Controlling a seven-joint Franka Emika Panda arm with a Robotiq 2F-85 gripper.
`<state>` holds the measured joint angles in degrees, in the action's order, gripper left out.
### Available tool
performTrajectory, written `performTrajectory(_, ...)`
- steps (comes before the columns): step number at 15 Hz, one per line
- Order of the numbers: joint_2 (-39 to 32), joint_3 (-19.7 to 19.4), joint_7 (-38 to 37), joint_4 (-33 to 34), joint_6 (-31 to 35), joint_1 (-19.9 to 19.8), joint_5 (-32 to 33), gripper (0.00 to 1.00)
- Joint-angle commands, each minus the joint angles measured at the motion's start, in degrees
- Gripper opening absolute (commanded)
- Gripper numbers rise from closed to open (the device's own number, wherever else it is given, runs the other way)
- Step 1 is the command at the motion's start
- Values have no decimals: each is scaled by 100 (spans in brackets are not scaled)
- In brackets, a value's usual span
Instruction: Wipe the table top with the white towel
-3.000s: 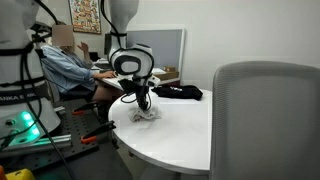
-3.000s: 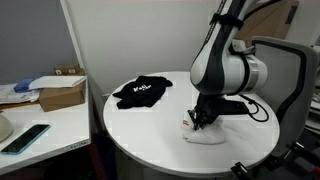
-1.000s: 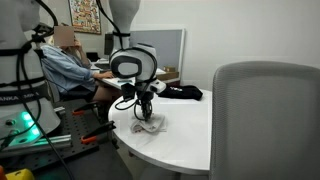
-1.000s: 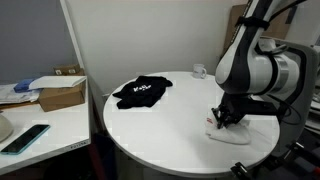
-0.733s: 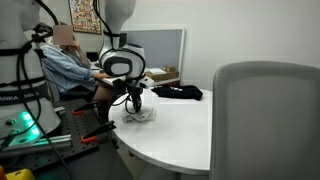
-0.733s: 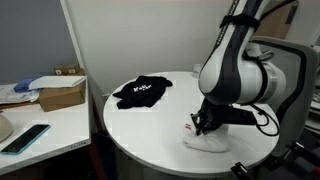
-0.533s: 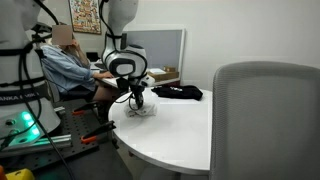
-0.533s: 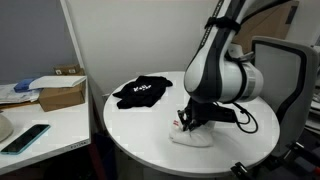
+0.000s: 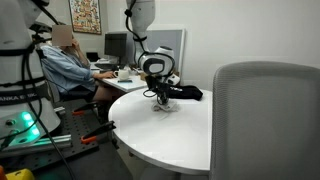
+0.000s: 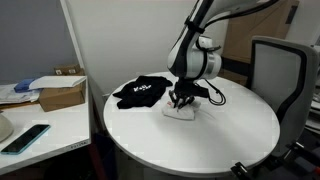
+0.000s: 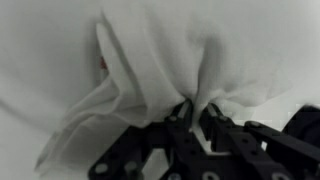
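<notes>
Next, my gripper sweeps the white towel [image 10: 181,112] toward the grey chair, then curves away from the chair over bare table top. It releases the towel's fold there, since that part lies clear.
The white towel [image 10: 181,112] lies bunched on the round white table [image 10: 220,140], close beside a black cloth [image 10: 140,92]. My gripper [image 10: 182,101] points straight down and is shut on a fold of the towel, pressing it on the table top. In an exterior view the gripper [image 9: 161,97] and the towel [image 9: 164,105] stand near the table's far side. In the wrist view the towel [image 11: 160,60] fills the picture and a pinched fold runs between the black fingers [image 11: 178,126].
A grey chair back [image 9: 265,120] stands in front in an exterior view. A seated person [image 9: 68,60] works at a desk behind. A side desk [image 10: 40,125] holds a cardboard box [image 10: 62,92] and a phone [image 10: 25,138].
My gripper has dragged the towel across the table, closer to the black cloth.
</notes>
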<state>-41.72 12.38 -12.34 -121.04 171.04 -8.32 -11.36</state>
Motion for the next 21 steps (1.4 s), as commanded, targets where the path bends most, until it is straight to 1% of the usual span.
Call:
performTrajectory(1, -575, -385, -1, 1206, -818, -289, -430, 3)
performTrajectory(3, -605, -587, 107, 1401, -969, -576, -628, 3)
performTrajectory(4, -583, -688, 178, 1373, -942, -704, -677, 3)
performTrajectory(5, -546, -870, 210, 1248, -838, -727, -632, 3)
performTrajectory(6, -470, -920, 287, 1065, -758, -831, -627, 3)
performTrajectory(8, -260, -975, 490, 488, -532, -950, -588, 3)
performTrajectory(9, -105, -855, 679, 97, -451, -1053, -607, 3)
performTrajectory(10, 49, -641, 905, -211, -486, -1190, -638, 3)
performTrajectory(11, 194, -404, 1156, -421, -575, -1312, -649, 3)
performTrajectory(14, 534, 228, 1744, -1155, -458, -1569, -782, 3)
performTrajectory(16, 661, 671, 2096, -1595, -295, -1635, -835, 3)
performTrajectory(18, 661, 1032, 2225, -1936, 17, -1491, -803, 3)
performTrajectory(19, 674, 964, 1950, -2089, 269, -1121, -718, 37)
performTrajectory(20, 703, 1025, 1946, -2083, 317, -1044, -581, 40)
performTrajectory(21, 764, 954, 1836, -2093, 437, -876, -480, 45)
